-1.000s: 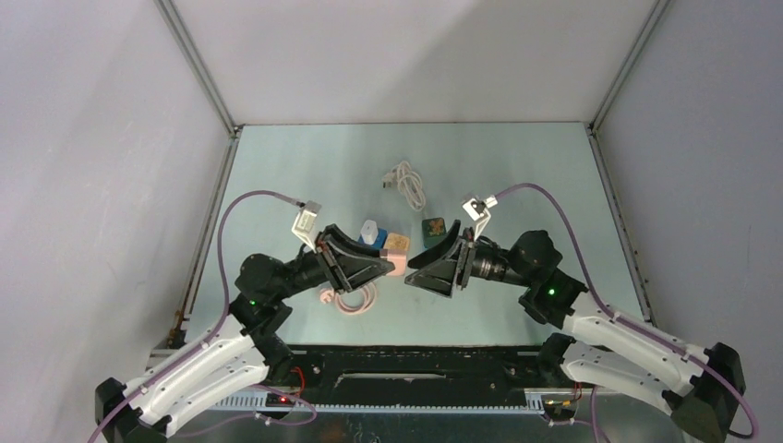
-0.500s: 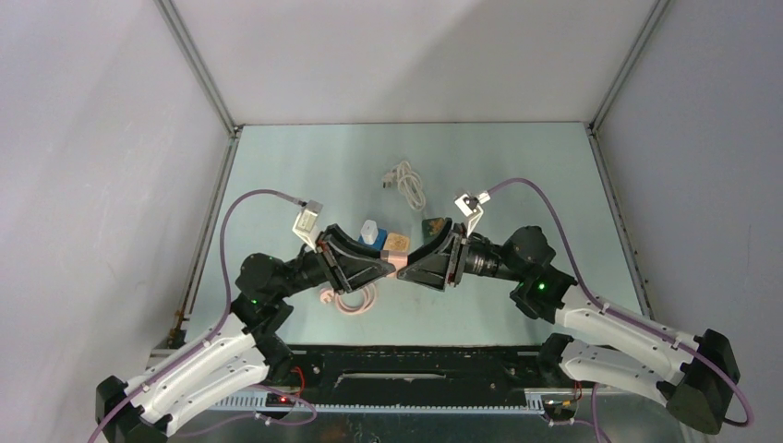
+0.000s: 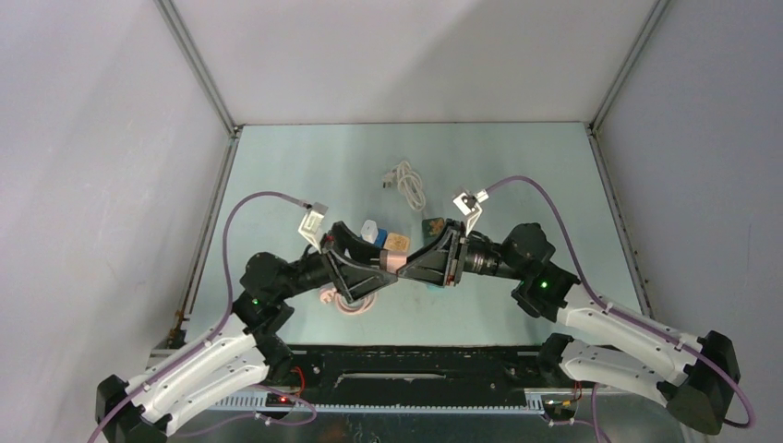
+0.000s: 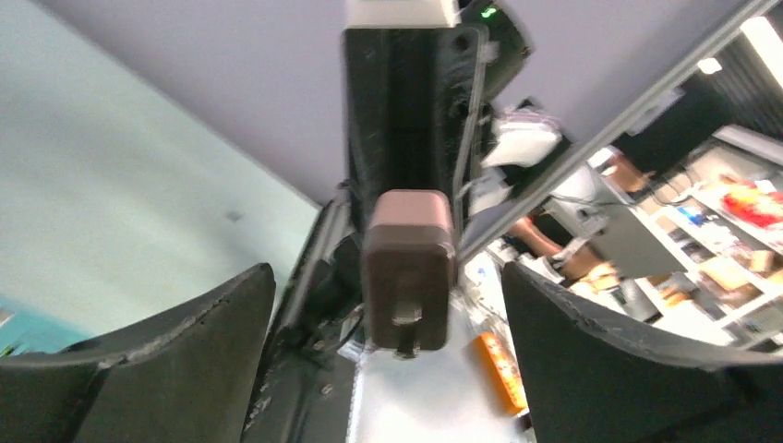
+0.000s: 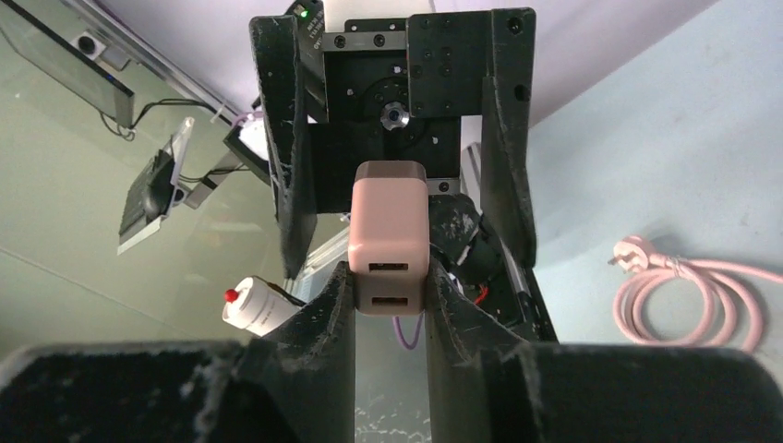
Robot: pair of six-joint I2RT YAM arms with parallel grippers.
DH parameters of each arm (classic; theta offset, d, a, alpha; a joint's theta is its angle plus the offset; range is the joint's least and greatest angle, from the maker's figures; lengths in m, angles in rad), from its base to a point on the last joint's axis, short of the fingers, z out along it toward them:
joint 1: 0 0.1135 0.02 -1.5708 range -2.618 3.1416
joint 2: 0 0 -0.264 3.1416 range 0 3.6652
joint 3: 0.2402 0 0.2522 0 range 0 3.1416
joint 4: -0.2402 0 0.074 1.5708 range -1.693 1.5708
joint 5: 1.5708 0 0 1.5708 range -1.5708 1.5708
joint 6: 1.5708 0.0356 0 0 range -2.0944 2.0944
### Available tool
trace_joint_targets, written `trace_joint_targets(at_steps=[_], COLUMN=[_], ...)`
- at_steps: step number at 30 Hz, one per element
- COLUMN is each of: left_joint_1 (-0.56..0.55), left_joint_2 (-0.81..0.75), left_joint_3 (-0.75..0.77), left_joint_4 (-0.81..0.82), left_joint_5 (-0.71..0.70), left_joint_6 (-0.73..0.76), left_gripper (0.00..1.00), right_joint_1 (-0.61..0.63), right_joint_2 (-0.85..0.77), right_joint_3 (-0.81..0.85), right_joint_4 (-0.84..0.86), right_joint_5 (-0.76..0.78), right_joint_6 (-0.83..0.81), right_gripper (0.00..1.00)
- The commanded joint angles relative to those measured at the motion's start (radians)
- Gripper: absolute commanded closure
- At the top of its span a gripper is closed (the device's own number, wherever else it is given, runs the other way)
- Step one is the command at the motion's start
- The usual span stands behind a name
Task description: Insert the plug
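Note:
I will turn my right gripper downward next and bring the plug down to the near side of the green block. Then I will release it, because that spot is below the gripper.
A pink charger plug (image 3: 392,263) hangs in the air above the middle of the table, between my two grippers. My right gripper (image 5: 389,277) is shut on it, its fingertips pressed on both sides, the two USB ports facing the right wrist camera. In the top view the right gripper (image 3: 404,266) reaches in from the right. My left gripper (image 3: 379,269) faces it from the left and stands open, its fingers (image 4: 217,314) wide on either side of the plug (image 4: 409,277) without touching it. A metal prong shows on the plug's near face there.
A pink coiled cable (image 3: 351,300) lies on the table under the left gripper. Behind the grippers sit a blue-and-white adapter (image 3: 371,231), a tan block (image 3: 397,242) and a green block (image 3: 432,226). A white cable (image 3: 406,182) lies further back.
The right gripper moved left to the plug and shut on it. The left gripper, which held the plug, has opened and let it go.

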Motion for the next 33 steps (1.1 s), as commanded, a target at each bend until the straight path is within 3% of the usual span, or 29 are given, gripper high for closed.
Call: trace_joint_targets(at_steps=[1, 10, 14, 19, 23, 33], left_joint_1=[0.001, 0.006, 0.006, 0.012, 0.050, 0.130], left_joint_2=[-0.033, -0.076, -0.035, 0.067, 0.121, 0.158], left_joint_3=[0.062, 0.223, 0.335, 0.448, 0.453, 0.393], left_joint_4=[-0.277, -0.875, -1.104, -1.371, -1.410, -1.329], left_joint_5=[-0.090, -0.544, -0.720, -1.000, -1.085, -1.136], left_joint_6=[0.145, 0.436, 0.524, 0.645, 0.691, 0.688], left_gripper=[0.01, 0.00, 0.00, 0.00, 0.00, 0.00], right_joint_1=[-0.018, -0.116, -0.145, -0.185, -0.212, -0.270], right_joint_2=[-0.049, -0.129, -0.127, -0.026, 0.088, 0.403], right_joint_3=[0.064, 0.161, 0.185, 0.234, 0.289, 0.469], right_joint_4=[-0.178, -0.804, -0.954, -1.090, -1.143, -1.240], right_joint_5=[0.049, 0.328, 0.441, 0.457, 0.429, 0.387], right_joint_6=[-0.079, -0.241, -0.265, -0.298, -0.321, -0.378], right_gripper=[1.00, 1.00, 1.00, 1.00, 1.00, 1.00])
